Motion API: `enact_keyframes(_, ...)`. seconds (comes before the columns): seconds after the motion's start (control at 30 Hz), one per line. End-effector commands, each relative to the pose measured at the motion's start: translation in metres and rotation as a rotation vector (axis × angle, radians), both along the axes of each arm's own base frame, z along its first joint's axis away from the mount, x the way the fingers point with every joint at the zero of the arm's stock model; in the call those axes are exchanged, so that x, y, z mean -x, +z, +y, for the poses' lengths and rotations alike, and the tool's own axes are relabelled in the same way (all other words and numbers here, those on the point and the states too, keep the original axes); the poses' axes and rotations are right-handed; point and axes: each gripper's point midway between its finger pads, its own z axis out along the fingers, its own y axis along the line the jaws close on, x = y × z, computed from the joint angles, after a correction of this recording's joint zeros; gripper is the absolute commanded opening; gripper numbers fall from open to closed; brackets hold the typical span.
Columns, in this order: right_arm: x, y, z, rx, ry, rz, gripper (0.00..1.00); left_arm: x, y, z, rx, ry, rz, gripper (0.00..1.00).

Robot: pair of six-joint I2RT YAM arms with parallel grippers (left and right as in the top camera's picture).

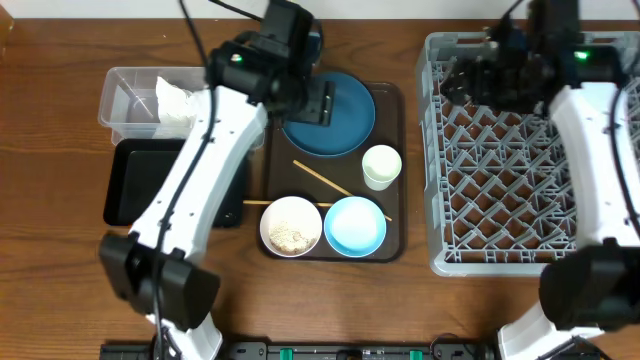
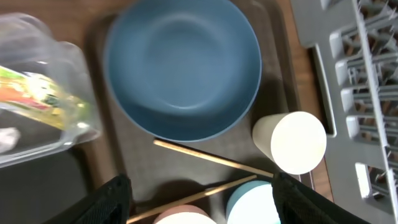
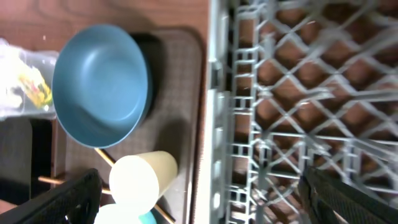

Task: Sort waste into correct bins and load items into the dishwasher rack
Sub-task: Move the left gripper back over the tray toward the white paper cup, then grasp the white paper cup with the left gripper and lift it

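Observation:
The rack's side is close beyond the white cup, so my left gripper will next move back and down onto the cup's rim away from the rack (image 1: 365, 162) (image 2: 272, 142).
The dark blue dish (image 1: 340, 118) lies at the back of a brown serving tray (image 1: 392, 245). My left gripper (image 1: 318, 100) hovers over the dish, open and holding nothing (image 2: 202, 208). On the tray also stand a white cup (image 1: 381, 166), a white bowl (image 1: 291, 225) with rice in it and a light blue bowl (image 1: 355, 225). Two chopsticks (image 1: 322, 178) lie between them. A clear tub (image 1: 122, 95) holds white tissue (image 1: 175, 100) and a snack wrapper (image 2: 37, 93). The black tray (image 1: 140, 185) lies in front of the tub. My right gripper (image 1: 472, 78) hangs open over the grey rack (image 1: 500, 190), at its back left.
The rack's left wall (image 3: 217, 124) stands close beside the serving tray, with the cup (image 3: 140, 177) just left of it. Bare wooden tabletop (image 1: 60, 260) lies left of the black tray and along the front.

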Motion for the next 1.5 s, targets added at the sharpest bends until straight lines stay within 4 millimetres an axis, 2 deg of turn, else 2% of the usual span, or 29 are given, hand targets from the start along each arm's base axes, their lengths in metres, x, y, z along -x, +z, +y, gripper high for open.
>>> enact_keyframes(0.0,0.01,0.04,-0.016,0.009,-0.014,-0.098,0.99,0.006,-0.016,-0.016,0.008,-0.028,0.052,0.75)
enact_keyframes(0.27,0.021,0.057,-0.027,0.019,-0.032,-0.13,0.99,0.016,-0.023,-0.037,0.0,-0.08,0.065,0.75)
enact_keyframes(0.73,0.032,0.048,-0.026,0.019,-0.033,-0.072,0.99,0.019,-0.023,-0.043,0.028,-0.01,0.091,0.75)
enact_keyframes(0.93,0.033,0.048,-0.026,0.019,-0.033,-0.068,0.99,0.025,-0.024,-0.051,0.025,-0.031,0.095,0.75)
enact_keyframes(1.1,0.035,0.047,-0.026,0.018,-0.033,-0.06,0.99,0.035,-0.037,-0.055,0.007,-0.044,0.129,0.75)
enact_keyframes(1.3,0.035,0.046,-0.026,0.018,-0.033,-0.057,0.99,0.038,-0.057,-0.055,0.0,0.004,0.189,0.75)
enact_keyframes(1.47,0.036,0.046,-0.026,0.018,-0.033,-0.054,0.99,0.038,-0.059,-0.059,0.017,0.032,0.204,0.74)
